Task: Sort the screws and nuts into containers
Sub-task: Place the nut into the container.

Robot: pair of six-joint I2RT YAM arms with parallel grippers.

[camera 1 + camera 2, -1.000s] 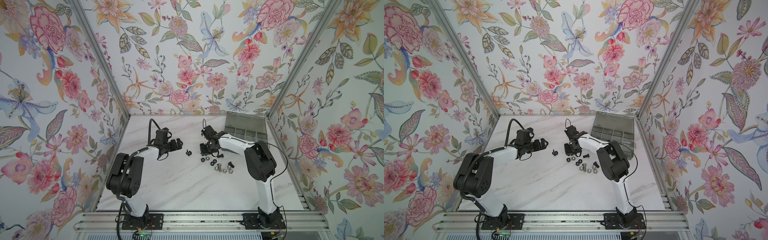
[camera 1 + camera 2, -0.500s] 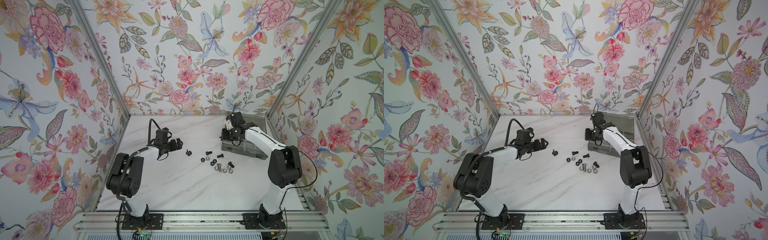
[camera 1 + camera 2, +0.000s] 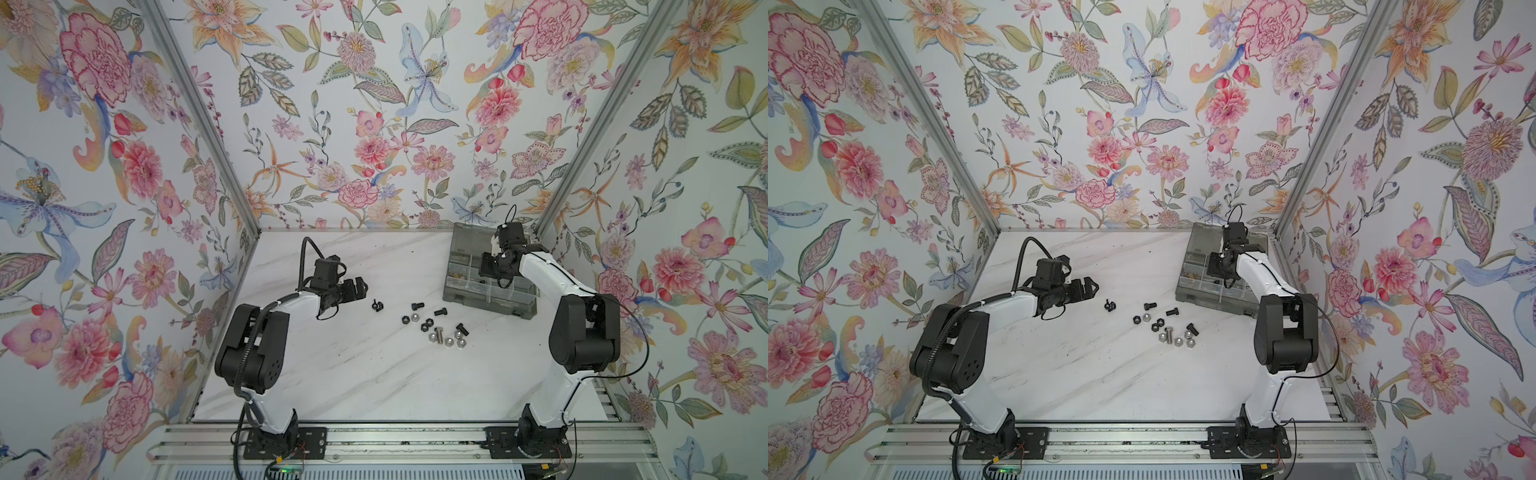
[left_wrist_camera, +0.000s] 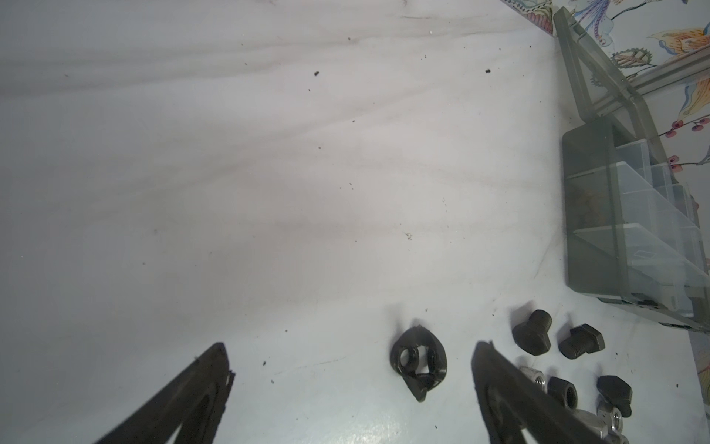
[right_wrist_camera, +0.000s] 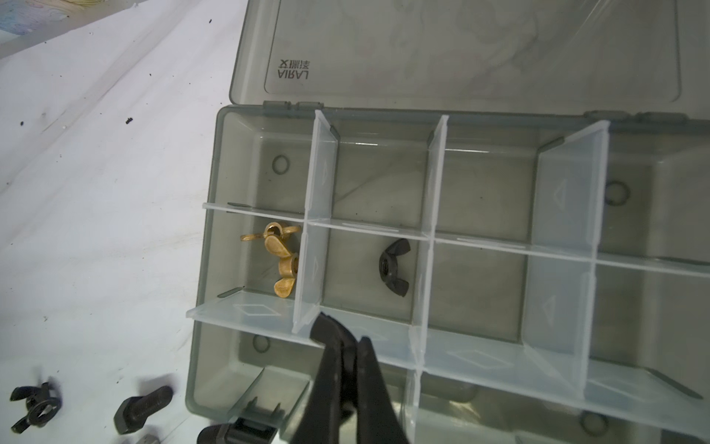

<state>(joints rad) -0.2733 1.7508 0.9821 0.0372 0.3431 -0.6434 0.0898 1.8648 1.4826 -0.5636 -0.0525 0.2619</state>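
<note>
The small dark piece matches the color of the nut, so my right gripper will next lower over the container section holding the black winged nut (image 5: 364,271) and let go of the piece there.
Loose screws and nuts (image 3: 434,328) lie in a small group mid-table, black and silver mixed. A black winged nut (image 3: 377,306) lies apart from them, just ahead of my left gripper (image 3: 359,286). In the left wrist view that gripper (image 4: 351,346) is open, with the winged nut (image 4: 418,363) on the table between its fingers. My right gripper (image 5: 344,330) hangs over the containers of the grey organizer box (image 5: 199,269). It is shut on a small dark piece whose kind I cannot make out. One compartment holds brass winged nuts (image 5: 282,265) and the one beside it holds a black winged nut (image 5: 392,267).
The box (image 3: 486,305) stands at the back right, its open lid (image 3: 473,239) lying flat toward the rear wall. Flowered walls close in the table on three sides. Two black screws (image 4: 532,336) lie between the winged nut and the box.
The right arm has swung, shut, from the group of parts back to the organizer box. The left arm and its open gripper have stayed where they were.
</note>
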